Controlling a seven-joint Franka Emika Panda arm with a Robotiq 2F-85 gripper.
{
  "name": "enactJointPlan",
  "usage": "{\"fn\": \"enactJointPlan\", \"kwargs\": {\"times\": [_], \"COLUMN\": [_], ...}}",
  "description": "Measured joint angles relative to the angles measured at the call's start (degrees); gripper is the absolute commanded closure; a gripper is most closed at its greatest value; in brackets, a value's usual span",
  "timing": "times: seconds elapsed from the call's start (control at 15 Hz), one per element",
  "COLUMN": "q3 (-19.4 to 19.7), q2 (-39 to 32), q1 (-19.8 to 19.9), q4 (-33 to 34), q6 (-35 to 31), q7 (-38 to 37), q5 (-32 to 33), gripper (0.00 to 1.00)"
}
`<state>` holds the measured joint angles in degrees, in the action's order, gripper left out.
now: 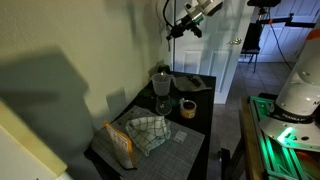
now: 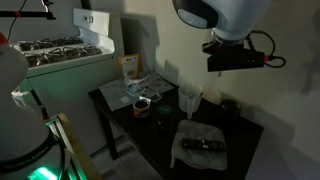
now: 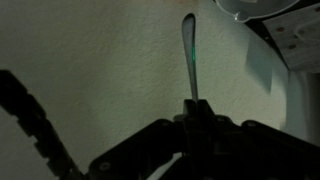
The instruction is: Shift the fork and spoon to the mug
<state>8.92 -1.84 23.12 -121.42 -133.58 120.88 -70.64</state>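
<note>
The utensil's handle end sticks out from the gripper's fingers, so the gripper should lower the utensil handle first into the mug on the tabletop below and release it.
My gripper is shut on a slim metal utensil. The handle sticks out from the jaws against the pale wall, and I cannot tell whether it is the fork or the spoon. The gripper is high above the dark table in both exterior views. The mug stands on the table well below it and also shows in an exterior view. No other utensil can be made out in the dim light.
A clear glass stands near the mug. A checkered cloth lies at one end of the table. A light towel with a dark object on it lies at the other end. A stove stands behind.
</note>
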Motion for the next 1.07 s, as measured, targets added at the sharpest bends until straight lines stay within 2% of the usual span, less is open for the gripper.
{"fn": "enactJointPlan", "kwargs": {"times": [0.27,0.6,1.07], "q3": [3.2,4.7,4.4], "q2": [-6.4,-16.9,-27.2], "q1": [-0.5,-0.4,-0.9], "q4": [3.3,9.8,19.5], "q6": [0.0,-0.1,0.0], "q7": [2.0,2.2,-2.8], "q5": [-7.1,-15.0,-17.1], "gripper": [0.98,0.98,0.98]}}
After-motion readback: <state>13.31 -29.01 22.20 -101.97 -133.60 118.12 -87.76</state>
